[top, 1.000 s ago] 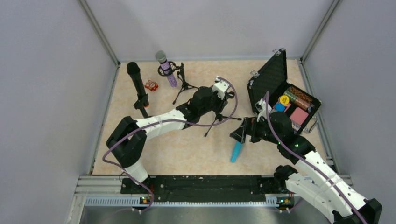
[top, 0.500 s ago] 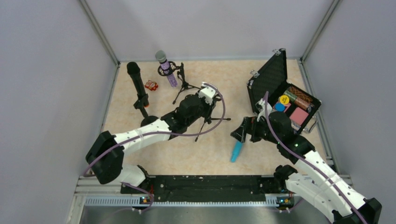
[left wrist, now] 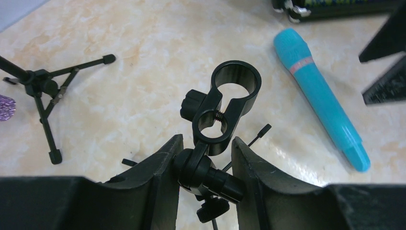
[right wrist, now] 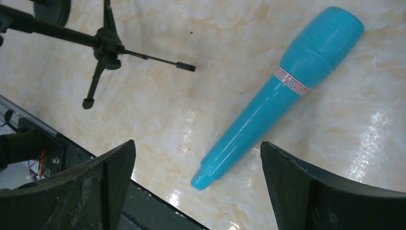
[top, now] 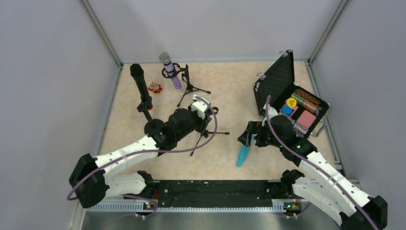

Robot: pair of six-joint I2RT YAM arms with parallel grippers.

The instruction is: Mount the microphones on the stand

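The stand in my left gripper will next move back toward the black bar [top: 215, 193] with a slight turn, and then I will open there, as the stand's tripod legs are spread.
My left gripper [top: 203, 116] is shut on the swivel joint of a small black tripod stand [top: 207, 133]; in the left wrist view the gripper [left wrist: 207, 142] pinches the joint just below the empty clip ring [left wrist: 235, 81]. The turquoise microphone [top: 243, 155] lies flat on the table, also in the left wrist view [left wrist: 318, 96] and the right wrist view [right wrist: 282, 91]. My right gripper [top: 248, 137] is open and empty just above it [right wrist: 197, 146]. The black microphone with the orange end [top: 141, 90] stands upright in a holder at far left. The purple microphone [top: 171, 72] sits in a second stand [top: 190, 87].
An open black case [top: 277, 81] holding small colourful items stands at the right. A small red object [top: 155, 87] lies near the black microphone. The second stand's tripod legs [left wrist: 42, 91] spread left of my left gripper. A black rail [top: 206, 189] runs along the near edge.
My left arm has pulled the held stand toward the near left, away from the middle of the table. My right gripper has moved down toward the turquoise microphone.
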